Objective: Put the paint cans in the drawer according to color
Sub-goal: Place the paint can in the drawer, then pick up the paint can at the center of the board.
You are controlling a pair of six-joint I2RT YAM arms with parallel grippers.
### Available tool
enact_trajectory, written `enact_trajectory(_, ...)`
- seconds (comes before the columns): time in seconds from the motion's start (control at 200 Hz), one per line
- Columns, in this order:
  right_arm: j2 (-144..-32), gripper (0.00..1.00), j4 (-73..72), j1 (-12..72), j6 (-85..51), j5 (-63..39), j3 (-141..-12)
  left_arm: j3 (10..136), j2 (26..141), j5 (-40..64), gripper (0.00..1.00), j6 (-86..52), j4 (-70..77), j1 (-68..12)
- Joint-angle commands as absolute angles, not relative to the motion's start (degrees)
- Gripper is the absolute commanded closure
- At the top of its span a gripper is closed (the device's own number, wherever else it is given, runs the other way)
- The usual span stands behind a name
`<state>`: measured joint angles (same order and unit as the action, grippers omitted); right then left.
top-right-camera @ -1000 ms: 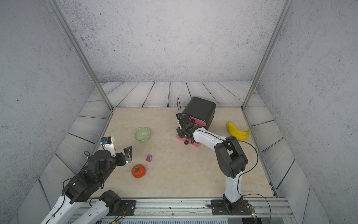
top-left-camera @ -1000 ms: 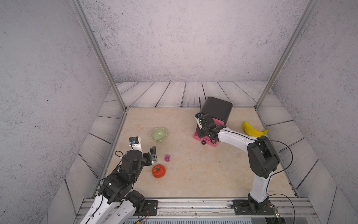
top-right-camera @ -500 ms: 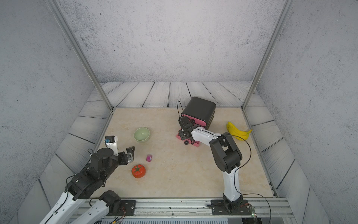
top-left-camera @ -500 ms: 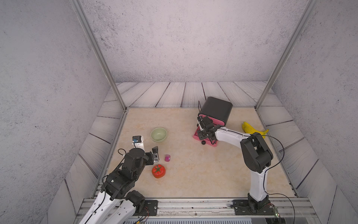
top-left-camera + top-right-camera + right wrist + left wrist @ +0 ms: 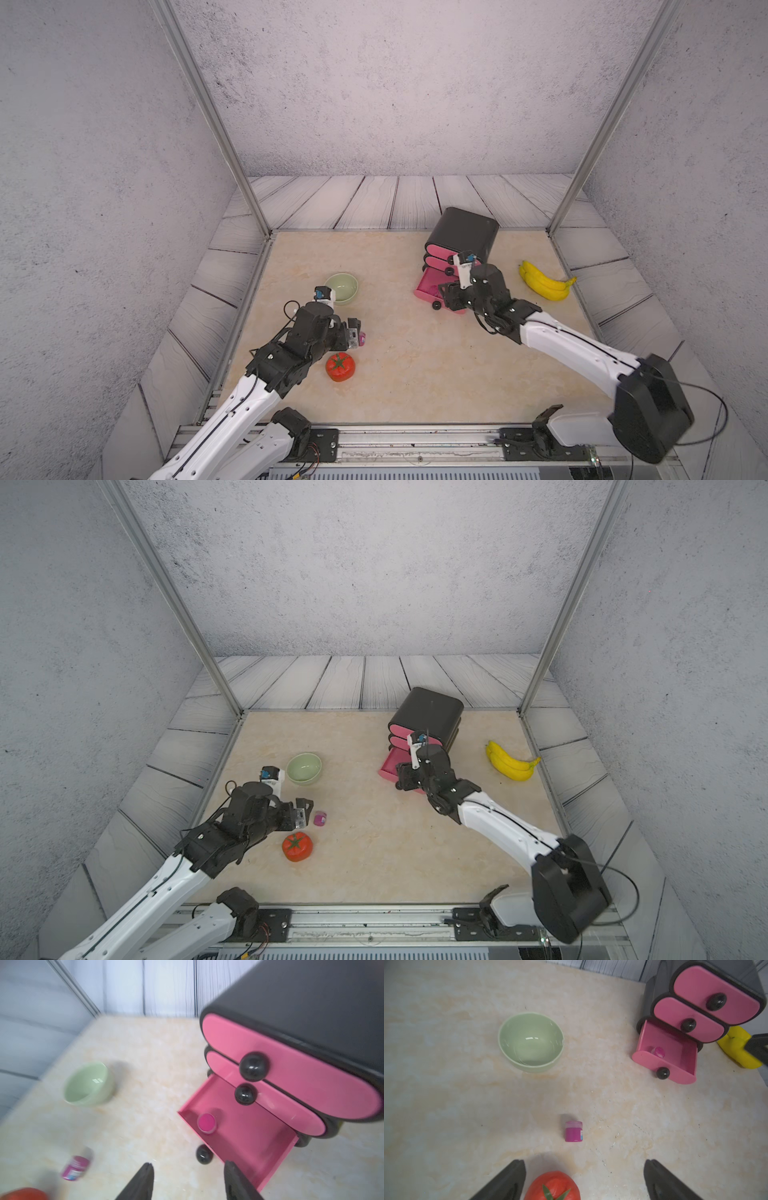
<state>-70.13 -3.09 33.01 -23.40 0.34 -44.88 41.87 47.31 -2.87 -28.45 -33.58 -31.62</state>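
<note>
The tray holds another magenta can. Next I should turn my left gripper downward and lower its open fingers around the lying magenta can (image 5: 574, 1132) below it.
The drawer (image 5: 463, 232) is a black cabinet with three pink fronts; its bottom tray (image 5: 245, 1136) is pulled out, and a magenta paint can (image 5: 206, 1123) stands in it, also in the left wrist view (image 5: 657, 1052). Another magenta paint can (image 5: 319, 818) lies on the table. My left gripper (image 5: 302, 810) is open, just short of that can (image 5: 573, 1131), with nothing between its fingers (image 5: 517, 1176). My right gripper (image 5: 188, 1164) is open and empty, just in front of the pulled-out tray's knob (image 5: 204, 1154). In a top view it (image 5: 446, 297) hovers over the tray's front.
A red tomato (image 5: 297, 846) sits close beside my left gripper. A pale green bowl (image 5: 304, 767) stands behind the left arm. A yellow banana (image 5: 544, 282) lies right of the cabinet. Grey walls and two metal posts enclose the table.
My right gripper has opened and drawn back a little from the bottom drawer, its elbow swinging out to the right. My left gripper has moved right, toward the magenta can on the table.
</note>
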Motion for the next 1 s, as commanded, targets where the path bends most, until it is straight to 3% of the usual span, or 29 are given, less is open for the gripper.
enact_trajectory(0.0,-64.9,0.42,-12.0,32.6,-38.8,-5.6,-31.6,44.5,51.4,1.8,0.11,-29.0,-36.0,-31.4)
enact_trajectory(0.11,-62.8,0.42,-18.8,32.5,-44.2,-6.0,-22.5,47.3,58.1,2.4,0.17,-29.3,-40.8,-31.6)
enact_trajectory(0.22,-62.1,0.42,-15.2,32.2,-42.0,-5.0,-23.6,50.8,66.6,4.5,0.22,-27.8,-45.8,-31.8)
enact_trajectory(0.616,-63.0,0.42,-12.9,31.9,-39.7,-7.0,-26.3,63.7,90.5,-0.3,0.24,-22.7,-53.9,-32.4)
enact_trajectory(0.996,-58.3,0.42,-9.3,31.4,-39.0,-5.4,-25.3,67.4,102.7,-0.8,0.46,-19.5,-52.0,-31.6)
